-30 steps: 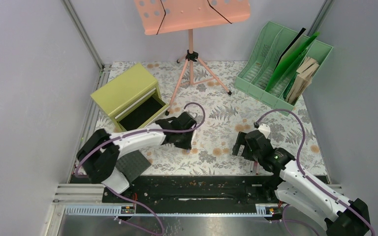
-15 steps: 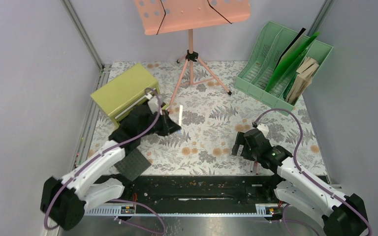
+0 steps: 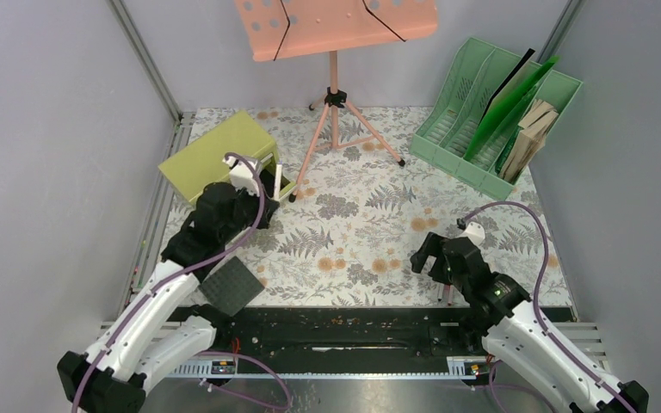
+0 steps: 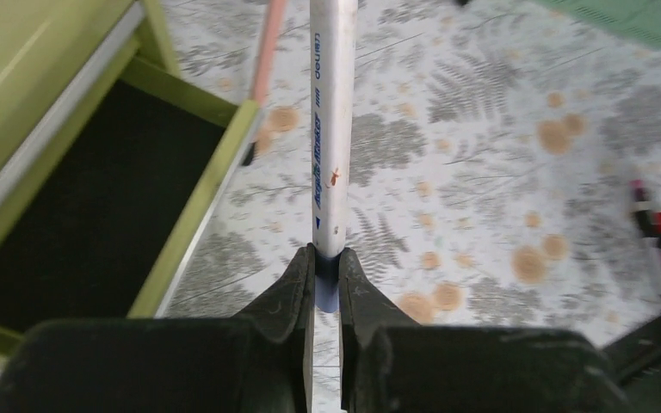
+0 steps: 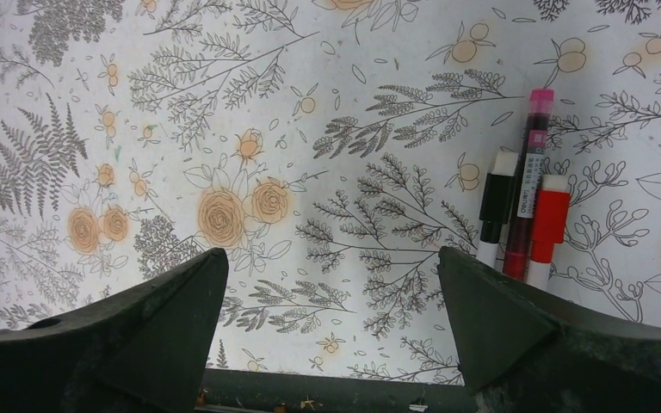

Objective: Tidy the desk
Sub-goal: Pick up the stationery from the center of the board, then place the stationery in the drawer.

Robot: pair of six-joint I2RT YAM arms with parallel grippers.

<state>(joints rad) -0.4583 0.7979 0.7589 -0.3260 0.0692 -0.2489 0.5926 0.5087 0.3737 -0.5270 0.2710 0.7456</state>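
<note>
The left gripper will turn toward the left in the wrist view, over the dark bottom of the open drawer, and let go of the white pen (image 3: 277, 176), because the drawer's bottom is bare.
The desk (image 3: 370, 215) has a whitish top printed with ferns and orange flowers. My left gripper (image 3: 265, 196) is shut on a white pen (image 3: 277, 176) and hovers at the front edge of the olive cabinet's open drawer (image 3: 258, 185). In the left wrist view the white pen (image 4: 331, 129) sticks forward from the left gripper (image 4: 327, 267), just right of the dark drawer (image 4: 77, 198). My right gripper (image 3: 435, 258) is open above the desk's front right. Its wrist view shows the right gripper (image 5: 331, 267) holding nothing, with three markers (image 5: 525, 181) lying just right of it.
A pink music stand (image 3: 336, 26) on a tripod (image 3: 336, 129) stands at the back centre. A green file tray (image 3: 495, 112) holding folders sits at the back right. A dark grey square pad (image 3: 231, 286) lies at the front left. The olive cabinet (image 3: 215, 151) stands at the left.
My left arm has swung left from the desk's middle to the cabinet's open drawer, carrying the white pen. The right arm has drawn back slightly toward the front.
</note>
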